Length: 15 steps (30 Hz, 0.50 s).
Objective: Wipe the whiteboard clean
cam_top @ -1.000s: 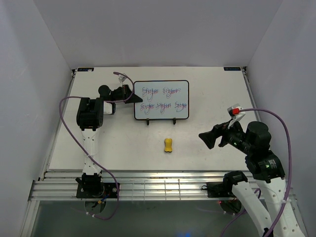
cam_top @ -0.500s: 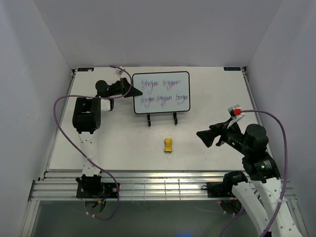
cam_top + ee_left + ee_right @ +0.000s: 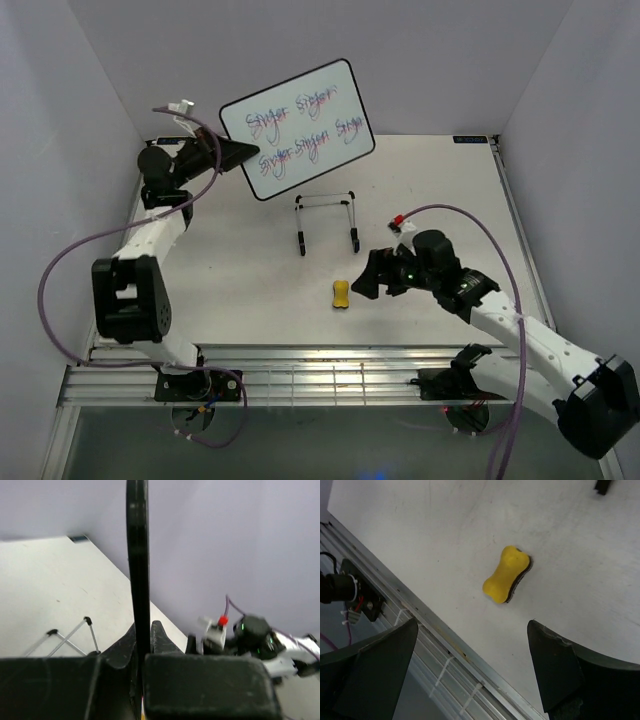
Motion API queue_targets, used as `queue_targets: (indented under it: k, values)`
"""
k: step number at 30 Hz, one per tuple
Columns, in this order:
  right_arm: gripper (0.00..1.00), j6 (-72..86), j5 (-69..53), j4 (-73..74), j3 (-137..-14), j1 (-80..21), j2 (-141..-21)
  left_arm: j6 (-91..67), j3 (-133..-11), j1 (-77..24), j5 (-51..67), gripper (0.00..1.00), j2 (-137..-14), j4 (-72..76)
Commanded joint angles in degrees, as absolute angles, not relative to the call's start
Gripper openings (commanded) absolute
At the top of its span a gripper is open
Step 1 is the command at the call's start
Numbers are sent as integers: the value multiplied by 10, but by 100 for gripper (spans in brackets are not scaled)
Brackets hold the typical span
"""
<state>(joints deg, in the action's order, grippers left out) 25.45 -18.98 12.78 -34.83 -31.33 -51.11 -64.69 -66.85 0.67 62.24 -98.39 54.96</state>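
Note:
The eraser is below my right gripper and to its left in the top view, so I will lower the gripper's open fingers that way, on either side of the eraser's narrow middle (image 3: 340, 294) (image 3: 507, 575).
The whiteboard (image 3: 298, 128), black-framed with red-purple writing, is lifted off its stand and tilted in the air at the back left. My left gripper (image 3: 238, 153) is shut on its left edge; in the left wrist view the board's black edge (image 3: 138, 555) runs straight up between the jaws. The yellow peanut-shaped eraser (image 3: 341, 293) lies on the table in front of the stand. My right gripper (image 3: 365, 283) is open just right of the eraser; in the right wrist view the eraser (image 3: 507, 573) lies ahead of the spread fingertips (image 3: 547, 645), untouched.
The empty silver wire easel stand (image 3: 326, 223) stands mid-table behind the eraser, and shows in the left wrist view (image 3: 70, 635). The table's near aluminium rail (image 3: 445, 655) lies close under the right gripper. Grey walls enclose the table on three sides.
My left gripper has lifted the whiteboard off the stand, up and to the left, tilting it. My right arm has swung left and down to the eraser.

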Motion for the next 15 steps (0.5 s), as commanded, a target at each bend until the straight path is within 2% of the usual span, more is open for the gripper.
queue_targets:
  k: [1, 3, 6, 8, 9, 12, 15]
  values:
    - [95, 299, -28, 81, -396, -418, -566, -554, -616, 52, 493, 0, -810, 400]
    - [95, 316, 91, 92, -414, -480, -603, -526, -586, 68, 469, 0, -701, 304]
    - [96, 347, 179, 89, -438, -537, -677, -434, -550, 82, 418, 0, -568, 172]
    - [96, 362, 215, 104, -464, -559, -732, -359, -579, 80, 417, 0, -541, 92]
    - [96, 373, 251, 113, -475, -578, -750, -332, -602, 79, 414, 0, -539, -18]
    - [95, 387, 327, 164, -520, -610, -829, -290, -606, 76, 398, 0, -511, -79]
    - [95, 402, 342, 207, -560, -619, -885, -268, -610, 52, 368, 0, -496, -109]
